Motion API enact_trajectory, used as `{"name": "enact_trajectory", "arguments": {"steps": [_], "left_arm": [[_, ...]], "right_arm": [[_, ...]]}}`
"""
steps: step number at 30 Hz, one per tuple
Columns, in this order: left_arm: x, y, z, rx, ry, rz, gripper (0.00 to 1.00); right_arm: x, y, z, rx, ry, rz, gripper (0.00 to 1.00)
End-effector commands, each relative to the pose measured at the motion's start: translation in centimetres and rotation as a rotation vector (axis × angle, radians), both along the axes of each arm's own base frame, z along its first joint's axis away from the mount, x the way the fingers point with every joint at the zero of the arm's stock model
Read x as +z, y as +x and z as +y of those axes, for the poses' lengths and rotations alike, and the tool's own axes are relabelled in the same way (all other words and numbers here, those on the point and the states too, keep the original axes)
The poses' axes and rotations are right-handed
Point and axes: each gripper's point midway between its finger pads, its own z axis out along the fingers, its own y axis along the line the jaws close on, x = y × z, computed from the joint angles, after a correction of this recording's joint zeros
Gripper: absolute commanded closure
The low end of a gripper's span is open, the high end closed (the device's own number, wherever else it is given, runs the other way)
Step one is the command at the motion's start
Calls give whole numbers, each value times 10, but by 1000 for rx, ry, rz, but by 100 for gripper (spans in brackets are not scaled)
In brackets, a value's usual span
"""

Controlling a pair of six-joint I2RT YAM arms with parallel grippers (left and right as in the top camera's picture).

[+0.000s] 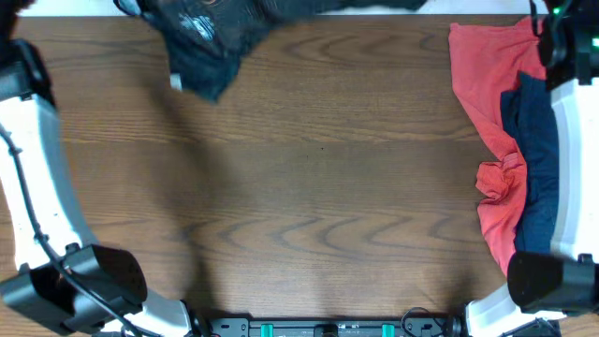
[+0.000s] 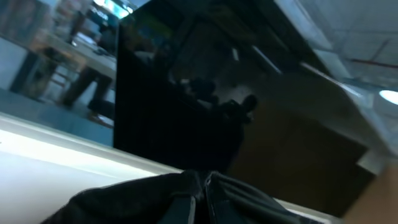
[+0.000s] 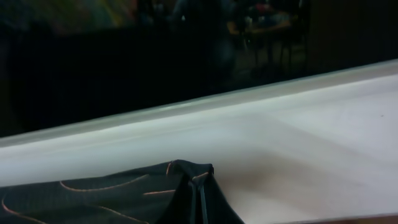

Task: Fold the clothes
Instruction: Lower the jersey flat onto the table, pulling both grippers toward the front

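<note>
I need to move my right gripper back and down, releasing the peak onto wood [image 1: 442, 145] beside the coral-red garment, as that spot lies below and back from the gripper.
The black jersey [image 1: 208, 42] is lifted at the table's far edge. Its left part hangs down onto the wood, and a thin strip runs right along the top edge of the overhead view. In the left wrist view, my left gripper [image 2: 202, 202] is shut on a bunched fold of the black jersey [image 2: 124, 202]. In the right wrist view, my right gripper [image 3: 200, 196] is shut on a peak of the jersey [image 3: 112, 193], where its orange contour lines show. Neither gripper's fingertips show in the overhead view.
A coral-red garment [image 1: 482, 84] and a navy-blue garment [image 1: 535, 159] lie heaped along the table's right side, next to the right arm [image 1: 573, 140]. The left arm [image 1: 33, 159] runs along the left edge. Brown wooden table [image 1: 318, 187].
</note>
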Motion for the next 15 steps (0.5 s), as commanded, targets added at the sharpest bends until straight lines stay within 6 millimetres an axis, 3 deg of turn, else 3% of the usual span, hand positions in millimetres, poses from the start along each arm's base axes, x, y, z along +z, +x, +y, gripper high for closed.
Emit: {"name": "enact_trajectory", "arguments": {"steps": [1,4,9,11,15], "left_arm": [[-9,-15,2,-107,-30,96,94],[-56,-23,-10,-235,-15,280,94],[-160,-51,-25,-297,-33,660,94],[-202,-71,-26,-252,-7,846,94],[-283,-131,-18,-130,88,1292,95]], "right_arm": [[-10,-9,-35,-156,-48,68,99],[-54,-15,-36,-150,-86,239,99],[-147,-47,-47,-202,-126,592,99],[-179,-62,-52,-226,-146,711,99],[-251,-100,-47,-191,-151,969,99]]}}
